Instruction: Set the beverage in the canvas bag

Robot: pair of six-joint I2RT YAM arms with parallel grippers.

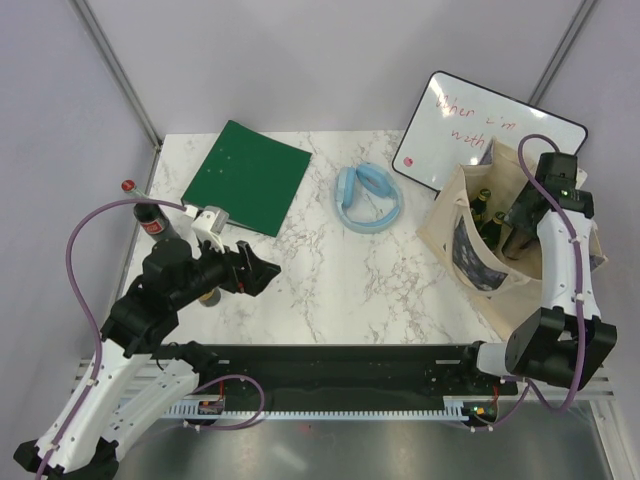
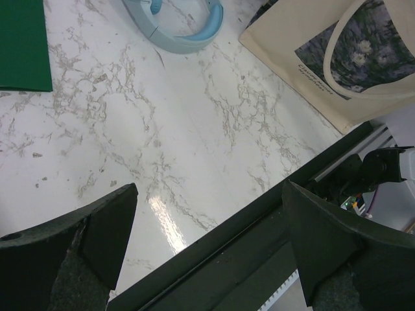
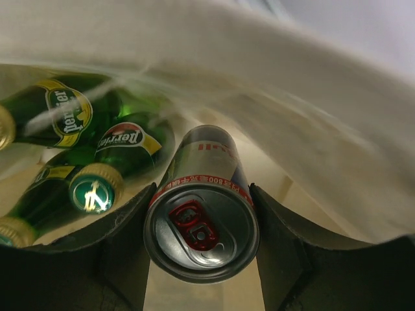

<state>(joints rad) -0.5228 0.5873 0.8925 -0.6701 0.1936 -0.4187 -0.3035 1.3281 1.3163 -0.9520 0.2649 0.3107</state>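
Note:
I need to lower the can [image 3: 201,227], which still hangs in my right gripper's fingers, down to the bottom of the bag below, beside the Perrier bottles, and let it go.
The beverage, a silver can [image 3: 201,227] with a red pull tab, hangs top-up between my right gripper's [image 3: 202,189] jaws, which are shut on its sides. Can and gripper are down inside the canvas bag [image 1: 462,232], whose beige cloth wall [image 3: 292,103] rises behind them. Several green Perrier bottles [image 3: 123,146] lie in the bag to the can's left. In the top view the right gripper [image 1: 520,225] reaches into the bag's open mouth. My left gripper [image 2: 209,188] stands open and empty over the table's near edge, far left of the bag [image 2: 311,78].
A dark cola bottle [image 1: 152,222] stands at the table's left edge beside the left arm. A green folder [image 1: 247,175] lies at the back left, blue headphones [image 1: 370,200] in the middle, and a white board with red writing [image 1: 485,125] behind the bag.

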